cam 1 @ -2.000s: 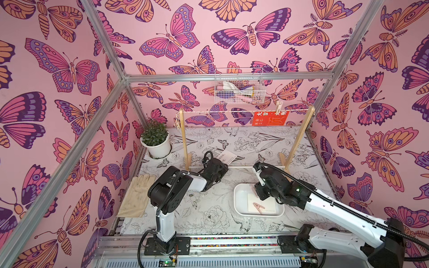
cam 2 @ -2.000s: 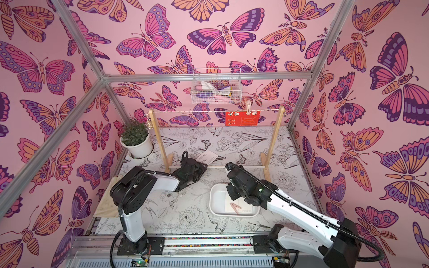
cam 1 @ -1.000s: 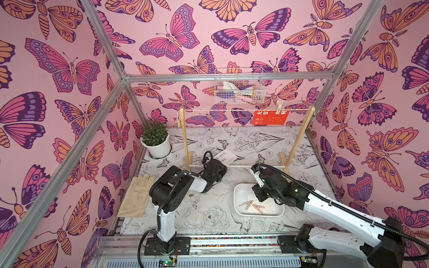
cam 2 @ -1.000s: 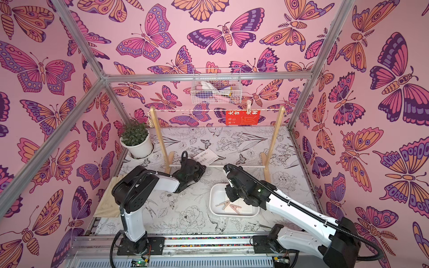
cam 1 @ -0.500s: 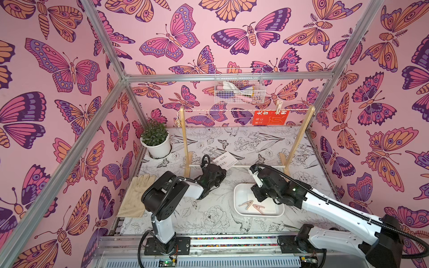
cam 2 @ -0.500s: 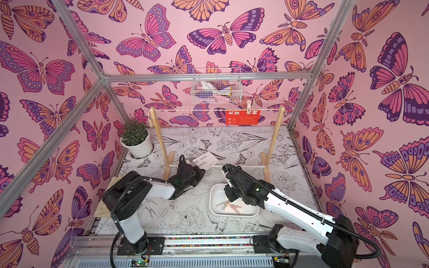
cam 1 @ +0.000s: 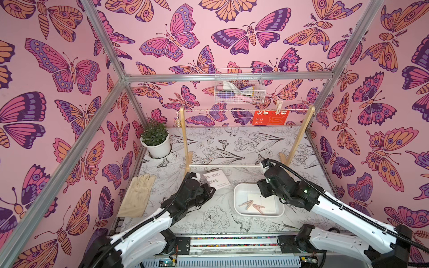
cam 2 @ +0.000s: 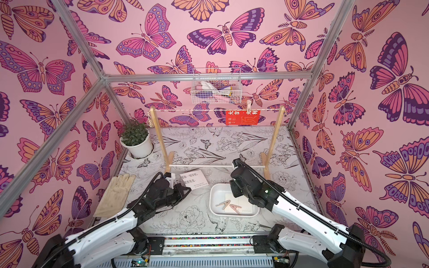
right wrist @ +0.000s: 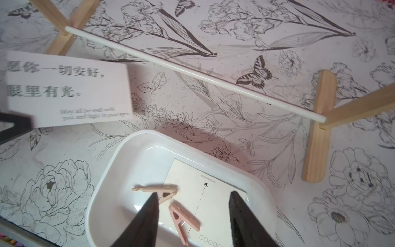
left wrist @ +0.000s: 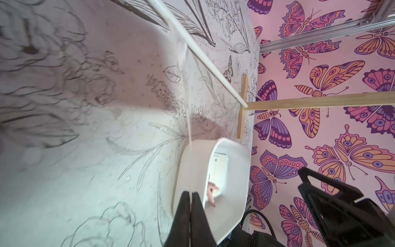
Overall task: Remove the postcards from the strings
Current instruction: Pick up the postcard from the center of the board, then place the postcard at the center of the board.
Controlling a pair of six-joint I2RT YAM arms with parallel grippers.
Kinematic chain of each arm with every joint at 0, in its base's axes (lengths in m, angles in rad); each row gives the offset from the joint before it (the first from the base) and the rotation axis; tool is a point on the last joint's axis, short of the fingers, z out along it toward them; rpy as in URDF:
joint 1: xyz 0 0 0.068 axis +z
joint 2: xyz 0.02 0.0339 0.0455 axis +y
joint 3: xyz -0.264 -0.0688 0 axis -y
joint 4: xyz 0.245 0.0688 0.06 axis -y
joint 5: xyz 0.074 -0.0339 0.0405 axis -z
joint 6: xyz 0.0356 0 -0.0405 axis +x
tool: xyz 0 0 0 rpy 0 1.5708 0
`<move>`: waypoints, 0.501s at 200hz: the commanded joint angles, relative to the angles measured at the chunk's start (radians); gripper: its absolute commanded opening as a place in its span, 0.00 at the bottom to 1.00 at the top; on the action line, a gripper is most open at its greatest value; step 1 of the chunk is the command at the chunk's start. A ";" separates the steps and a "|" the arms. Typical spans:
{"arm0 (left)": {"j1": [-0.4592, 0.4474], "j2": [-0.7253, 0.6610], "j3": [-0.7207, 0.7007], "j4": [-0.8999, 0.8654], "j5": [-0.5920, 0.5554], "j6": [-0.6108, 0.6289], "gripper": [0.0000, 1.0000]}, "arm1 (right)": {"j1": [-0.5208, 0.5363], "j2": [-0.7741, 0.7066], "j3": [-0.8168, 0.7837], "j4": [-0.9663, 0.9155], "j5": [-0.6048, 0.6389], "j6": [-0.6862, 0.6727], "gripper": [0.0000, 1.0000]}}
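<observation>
The robot should next move its left gripper down and back to release the white postcard on the tabletop (left wrist: 137, 181) beside the tray, since that spot is clear of things.
A red-orange postcard (cam 1: 270, 117) hangs from the string (cam 1: 232, 110) under one clothespin (cam 1: 279, 106), at the rack's right end in both top views. My left gripper (cam 1: 210, 186) is shut on a white postcard (cam 1: 217, 179) with black print, left of the white tray (cam 1: 239, 204). That card shows edge-on (left wrist: 188, 119) in the left wrist view and flat (right wrist: 68, 89) in the right wrist view. My right gripper (right wrist: 195, 193) stands open over the tray. In the tray lie another white postcard (right wrist: 215, 205) and two clothespins (right wrist: 158, 190).
The wooden rack's posts (cam 1: 184, 139) and its low white dowel rod (cam 1: 222, 166) stand behind both grippers. A potted plant (cam 1: 155, 141) is at the back left, a tan glove (cam 1: 139, 193) lies at the left, and a wire basket (cam 1: 238, 89) hangs on the back wall.
A second clothespin now lies in the tray, and my right jaws have widened above it. My left gripper has brought the white postcard forward and up, away from the rack.
</observation>
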 commanded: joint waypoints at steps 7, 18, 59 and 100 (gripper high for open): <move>0.005 -0.155 -0.070 -0.356 -0.071 0.035 0.00 | -0.004 -0.011 0.022 -0.176 0.063 0.169 0.59; 0.008 -0.173 -0.095 -0.359 -0.077 0.028 0.00 | -0.004 -0.015 0.003 -0.186 0.044 0.196 0.61; 0.012 -0.092 -0.124 -0.287 -0.064 0.053 0.02 | -0.004 -0.023 -0.051 -0.138 -0.008 0.242 0.63; 0.020 -0.104 -0.088 -0.348 -0.084 0.097 0.64 | -0.004 0.005 -0.039 -0.140 -0.013 0.223 0.70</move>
